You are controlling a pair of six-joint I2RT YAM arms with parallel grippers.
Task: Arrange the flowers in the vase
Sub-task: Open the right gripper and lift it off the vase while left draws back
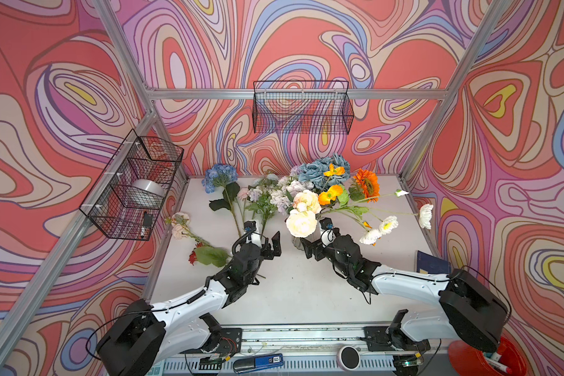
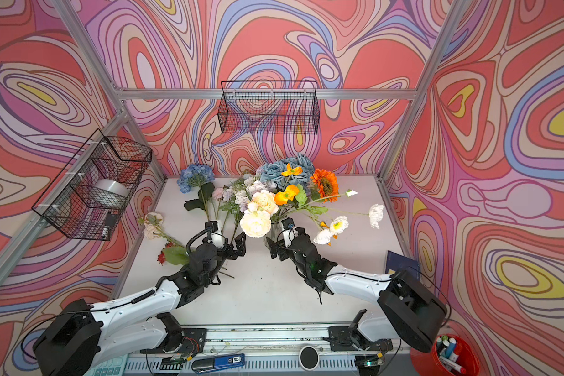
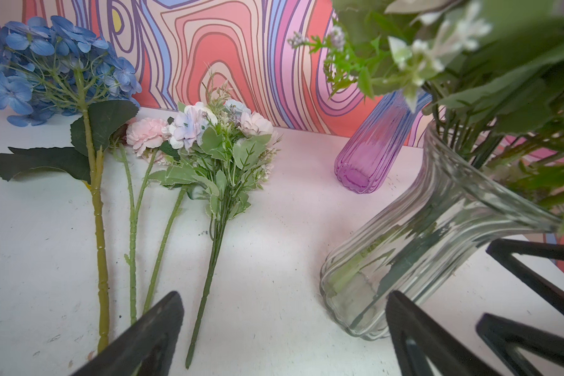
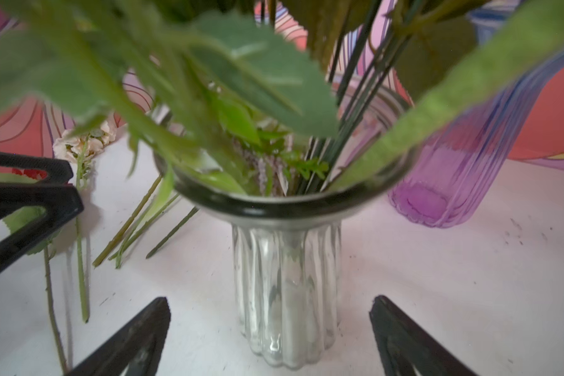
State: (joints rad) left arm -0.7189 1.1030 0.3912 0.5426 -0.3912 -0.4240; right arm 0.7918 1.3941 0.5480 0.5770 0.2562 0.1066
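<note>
The clear vase's ribbed body (image 1: 299,242) (image 4: 287,279) comes between the open fingers next as my right gripper advances outward. The fingers already line up with its sides.
The clear ribbed vase (image 1: 296,242) (image 4: 287,293) stands mid-table, full of flowers: cream roses (image 1: 302,221), an orange gerbera (image 1: 367,184), white daisies (image 1: 388,224). My right gripper (image 1: 310,250) (image 4: 270,301) is open, its fingers either side of the vase and clear of the glass. My left gripper (image 1: 272,247) (image 3: 284,296) is open and empty, just left of the vase (image 3: 420,244). Loose flowers lie on the table: a blue hydrangea (image 1: 220,175) (image 3: 56,65), a pink-lilac bunch (image 1: 258,195) (image 3: 209,130), a peach stem (image 1: 179,224), a red one (image 1: 193,257).
A purple ribbed vase (image 3: 368,156) (image 4: 453,182) stands behind the clear one, hidden by blooms in both top views. Wire baskets hang on the left wall (image 1: 131,185) and back wall (image 1: 302,107). A blue book (image 1: 432,262) lies at the table's right edge.
</note>
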